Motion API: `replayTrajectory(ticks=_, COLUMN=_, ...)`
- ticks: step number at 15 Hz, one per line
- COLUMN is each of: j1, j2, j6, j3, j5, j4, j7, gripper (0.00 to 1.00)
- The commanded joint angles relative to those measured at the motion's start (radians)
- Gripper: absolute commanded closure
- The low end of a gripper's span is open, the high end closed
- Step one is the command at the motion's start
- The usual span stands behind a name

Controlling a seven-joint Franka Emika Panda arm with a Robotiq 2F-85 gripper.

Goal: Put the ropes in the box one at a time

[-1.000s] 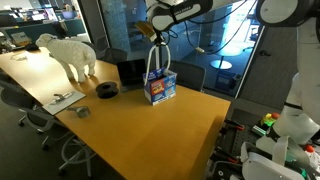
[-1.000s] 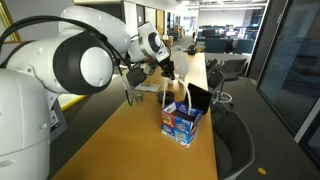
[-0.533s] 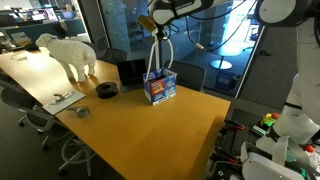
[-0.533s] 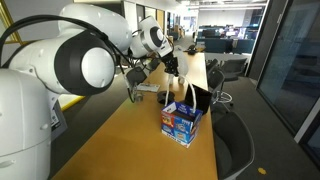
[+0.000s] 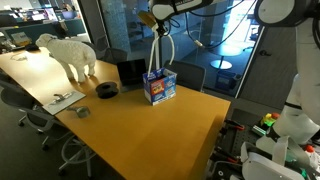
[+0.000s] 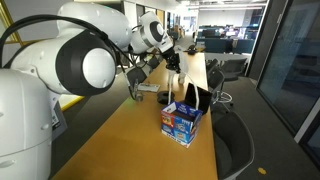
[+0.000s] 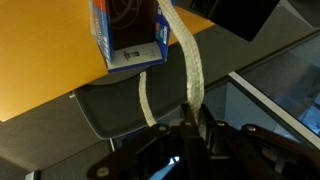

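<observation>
I should next lower my gripper toward the open top of the blue box (image 7: 132, 24) and release the cream-white rope above it, since that opening is below my gripper.
The blue box (image 5: 160, 87) stands on the wooden table near its far edge, also in an exterior view (image 6: 182, 123) and at the top of the wrist view (image 7: 128, 35). My gripper (image 5: 158, 20) is high above the box and shut on a cream-white rope (image 5: 153, 52). The rope hangs as a long loop from the fingers down to the box's open top, also in an exterior view (image 6: 181, 85). In the wrist view the rope (image 7: 189, 60) runs from the shut fingers (image 7: 190, 118) to the box. No other ropes show.
A white sheep figure (image 5: 70, 52), a dark round roll (image 5: 106, 89), a black box-like item (image 5: 130, 71) and papers (image 5: 62, 100) lie on the table. Office chairs (image 5: 190, 75) stand behind the table, with a glass wall beyond.
My gripper has risen higher above the box with the rope in it, and the loop is drawn out longer.
</observation>
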Motion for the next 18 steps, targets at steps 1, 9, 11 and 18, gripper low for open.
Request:
replayTrajectory(ticks=1, j1=-0.018, j2=0.046, j6=-0.043, j3=0.034, j5=-0.015, j4=0.080, j7=0.001, gripper=0.94)
replayTrajectory(ticks=9, j1=-0.002, j2=0.117, j6=-0.108, j3=0.037, j5=-0.043, j4=0.150, j7=0.000, gripper=0.94)
replayTrajectory(ticks=11, j1=-0.001, j2=0.118, j6=-0.126, j3=0.032, j5=-0.053, j4=0.170, j7=-0.002, gripper=0.94)
replayTrajectory(ticks=18, j1=0.010, j2=0.116, j6=-0.138, j3=0.010, j5=-0.089, j4=0.185, j7=-0.007, gripper=0.94)
